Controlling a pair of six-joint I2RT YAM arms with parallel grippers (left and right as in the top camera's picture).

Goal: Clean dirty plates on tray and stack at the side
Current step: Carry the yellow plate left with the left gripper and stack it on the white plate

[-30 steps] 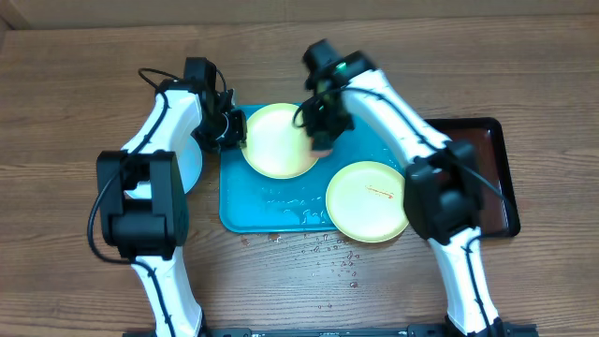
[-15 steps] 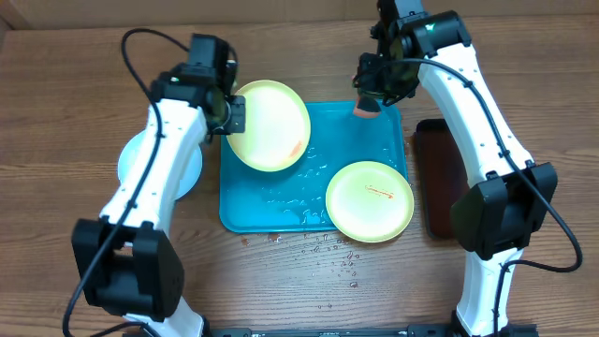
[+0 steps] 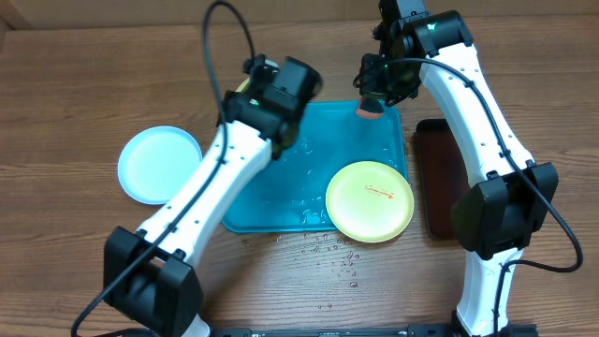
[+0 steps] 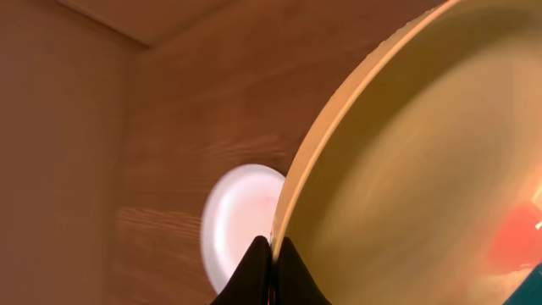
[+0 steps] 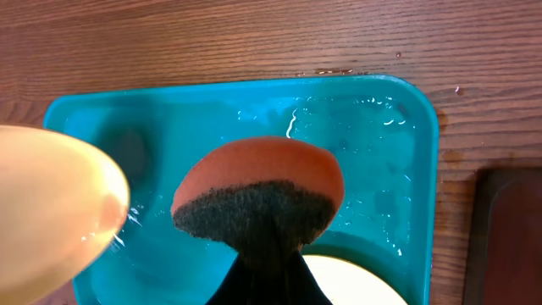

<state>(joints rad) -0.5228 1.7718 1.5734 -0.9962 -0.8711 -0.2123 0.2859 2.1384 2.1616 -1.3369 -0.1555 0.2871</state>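
Observation:
My left gripper brings its plate left in the overhead view and down onto the blue-white plate (image 3: 159,165) (image 4: 242,220) next, then releases it, since that one lies beside the tray.
My left gripper (image 4: 271,254) is shut on the rim of a pale yellow-green plate (image 4: 406,161) and holds it tilted in the air. In the overhead view my left arm hides most of this plate; only a sliver (image 3: 243,86) shows. My right gripper (image 5: 267,275) is shut on an orange sponge (image 5: 258,178) with a dark scouring side, held above the far right of the turquoise tray (image 3: 281,201). A second yellow-green plate (image 3: 370,200) with a red smear lies on the tray's near right. The blue-white plate (image 3: 159,165) lies on the table left of the tray.
A dark brown-black tray (image 3: 440,178) lies right of the turquoise tray, partly under my right arm. Water drops (image 3: 328,253) spot the wooden table in front of the tray. The tray's surface (image 5: 381,144) is wet.
My left arm has lifted the plate off the tray, tilted it, and swung over the tray's left part. My right gripper rose from the plate with the sponge and now holds still.

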